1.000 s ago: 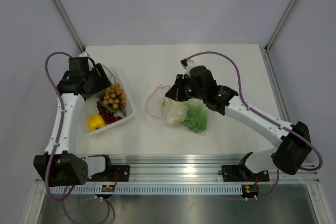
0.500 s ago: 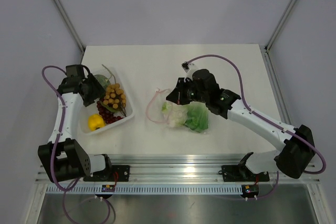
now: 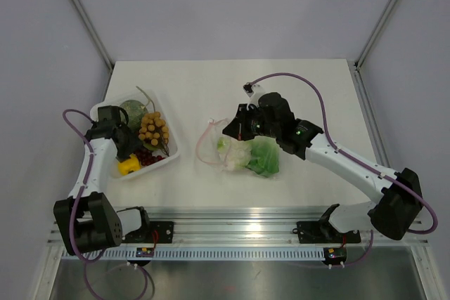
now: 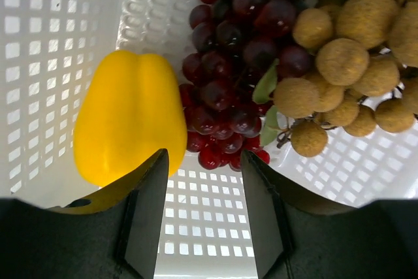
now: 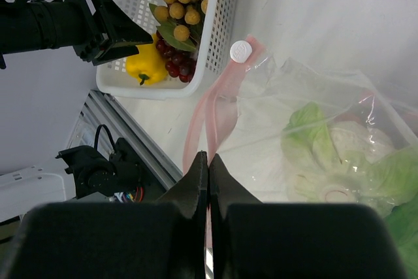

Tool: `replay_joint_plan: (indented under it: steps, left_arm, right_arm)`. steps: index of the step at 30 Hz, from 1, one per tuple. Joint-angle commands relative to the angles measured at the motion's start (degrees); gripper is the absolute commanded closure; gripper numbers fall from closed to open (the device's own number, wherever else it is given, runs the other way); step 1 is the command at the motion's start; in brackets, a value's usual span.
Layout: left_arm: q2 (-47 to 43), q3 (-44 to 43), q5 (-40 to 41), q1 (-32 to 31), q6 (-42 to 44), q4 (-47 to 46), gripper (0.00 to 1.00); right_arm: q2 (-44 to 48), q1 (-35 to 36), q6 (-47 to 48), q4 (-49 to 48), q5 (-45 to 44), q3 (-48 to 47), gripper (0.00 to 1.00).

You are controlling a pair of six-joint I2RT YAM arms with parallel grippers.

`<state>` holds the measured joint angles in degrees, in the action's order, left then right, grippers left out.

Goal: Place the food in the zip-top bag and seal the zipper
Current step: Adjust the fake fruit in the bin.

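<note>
Next I will lift my left gripper away from my base past the dark red grapes, then lower it to the tan-brown balls (image 3: 153, 130) (image 4: 353, 57).
The clear zip-top bag (image 3: 242, 154) lies mid-table with green lettuce (image 3: 264, 159) and a pale white-green vegetable (image 3: 233, 151) inside. My right gripper (image 5: 208, 157) is shut on its pink-red zipper (image 5: 218, 106), close to the white slider (image 5: 241, 51); it also shows in the top view (image 3: 226, 128). My left gripper (image 4: 204, 161) is open and empty, low over the tray floor. The yellow piece (image 4: 130, 119) is by its left finger, and the dark red grapes (image 4: 228, 63) lie just ahead. The tan-brown balls (image 4: 346, 63) are ahead to the right.
The white perforated tray (image 3: 171, 154) stands at the left and also holds a green netted item (image 3: 131, 112) at its back. The metal rail (image 3: 239, 216) runs along the near edge. The bag's mouth loop (image 3: 202, 142) faces the tray.
My left gripper has moved from the tray's back end toward the near end, over the yellow piece and grapes. My right gripper has held the bag's mouth and hardly moved.
</note>
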<state>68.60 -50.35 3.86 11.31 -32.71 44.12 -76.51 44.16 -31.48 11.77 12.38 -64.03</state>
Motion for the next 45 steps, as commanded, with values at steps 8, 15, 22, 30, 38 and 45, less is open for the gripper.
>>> replay_joint_plan:
  steps: [8, 15, 22, 30, 38, 45]
  left_arm:
    - [-7.41, 1.47, -3.50, -3.66, 1.59, -12.63, 0.48]
    - [-0.42, -11.14, -5.97, -3.84, 6.51, -12.58, 0.32]
    - [6.89, -12.14, -10.00, -4.01, 4.15, -18.10, 0.42]
    - [11.73, -11.79, -4.13, -4.89, 4.23, -17.05, 0.48]
    - [14.02, -11.18, -2.80, -4.98, 4.14, -19.86, 0.51]
    - [16.13, -12.06, -1.93, -5.16, 4.14, -19.33, 0.59]
  right_arm:
    - [-0.75, 0.40, -0.15, -3.60, 2.56, -1.45, 1.00]
    - [-1.45, 0.40, -0.51, -3.33, 2.82, -2.33, 1.00]
    - [-1.10, 0.40, -0.60, -2.72, 1.68, -2.33, 1.00]
    - [-1.10, 0.49, -0.33, -1.05, 0.80, -3.29, 1.00]
    - [-1.10, 0.40, 0.02, -0.43, 0.19, -3.65, 1.00]
    - [-1.01, 0.40, -0.59, -0.87, 0.27, -3.03, 1.00]
